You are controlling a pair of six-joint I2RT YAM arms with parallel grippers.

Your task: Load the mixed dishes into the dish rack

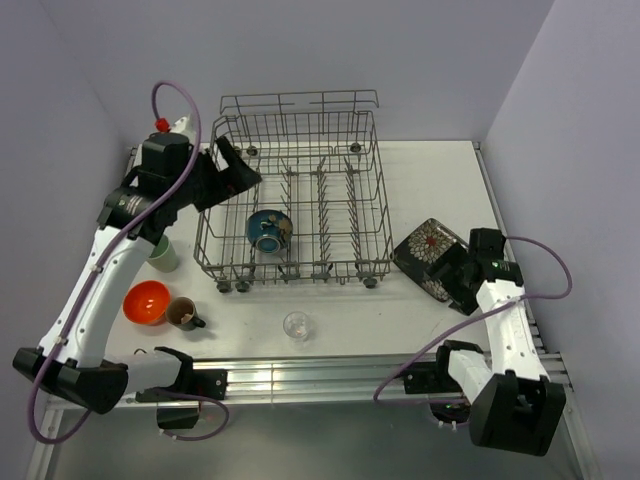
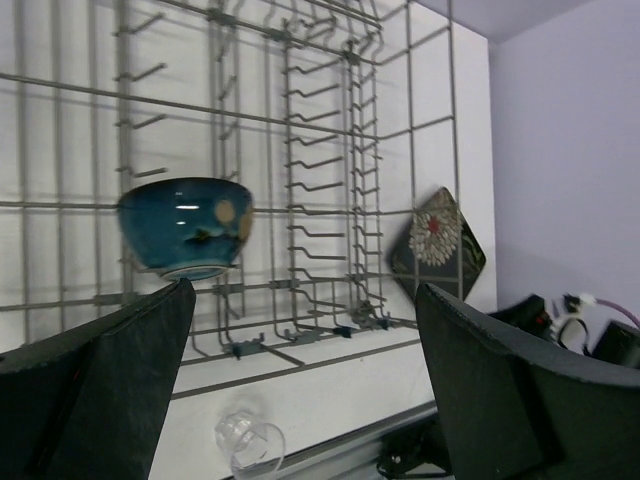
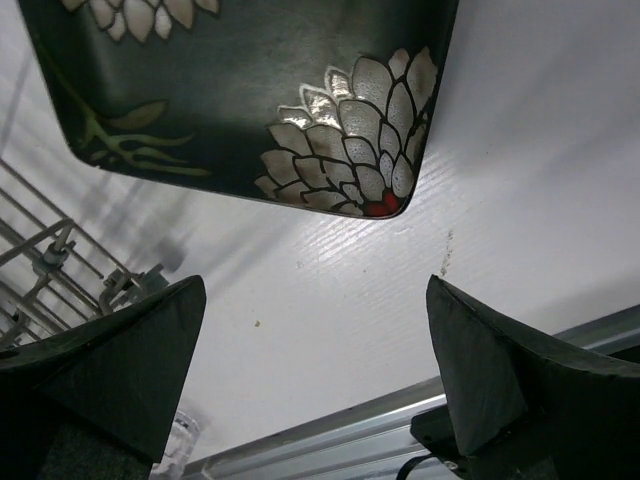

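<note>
I need to move my right gripper down over the black square plate's near corner (image 3: 392, 203), with my open fingers on both sides of the plate's edge, because that corner points toward the gap between them.
The dish rack (image 1: 330, 150) stands mid-table with the blue round bowl (image 1: 268, 230) inside its front left part. My left gripper (image 1: 240, 165) is open and empty above the rack's left side; its wrist view shows the bowl (image 2: 186, 226) beyond the fingers. The black square plate (image 1: 430, 250) lies right of the rack. My right gripper (image 1: 452, 276) is open and empty just at the plate's near edge; the plate (image 3: 240, 90) fills the top of its wrist view. The clear glass (image 1: 296, 324) stands upright in front of the rack.
The pale green cup (image 1: 162, 255), small orange bowl (image 1: 146, 301) and dark brown mug (image 1: 184, 314) stand left of the rack, beside the left arm. A metal rail (image 1: 330, 375) runs along the table's near edge. Walls close in at the back and both sides.
</note>
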